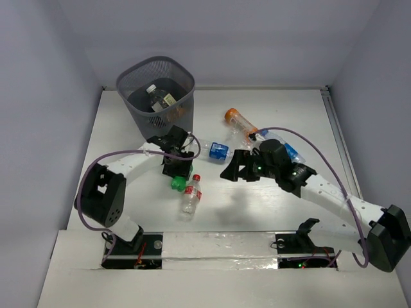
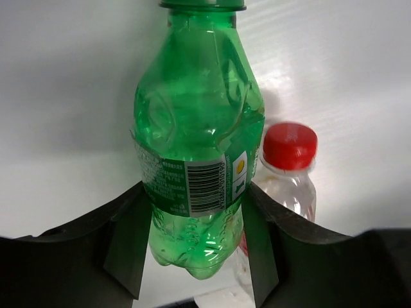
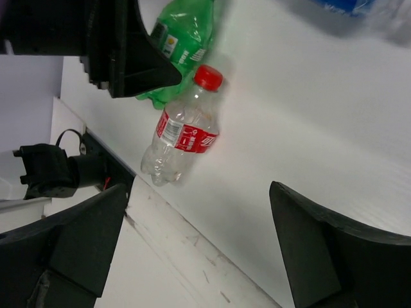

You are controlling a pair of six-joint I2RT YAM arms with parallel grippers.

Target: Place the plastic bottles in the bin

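My left gripper lifts the green bottle (image 1: 178, 183) up and outward past the bin's rim next and lets go, since the bin's opening (image 1: 157, 83) is above and outward of it.
My left gripper (image 1: 176, 172) is shut on a green bottle (image 1: 178, 183); in the left wrist view both fingers press its labelled sides (image 2: 196, 167), cap pointing away. A clear bottle with a red cap and red label (image 1: 191, 196) lies on the table right beside it, also in the left wrist view (image 2: 289, 168) and the right wrist view (image 3: 183, 131). My right gripper (image 1: 239, 168) is open and empty above the table middle, jaws wide apart (image 3: 205, 250). The dark mesh bin (image 1: 131, 80) stands at the back left with bottles inside.
A blue-labelled bottle (image 1: 218, 151) lies between the two grippers. An orange bottle (image 1: 239, 120) and another blue-labelled bottle (image 1: 292, 152) lie behind the right arm. The table's near edge strip (image 3: 192, 244) shows below the right gripper.
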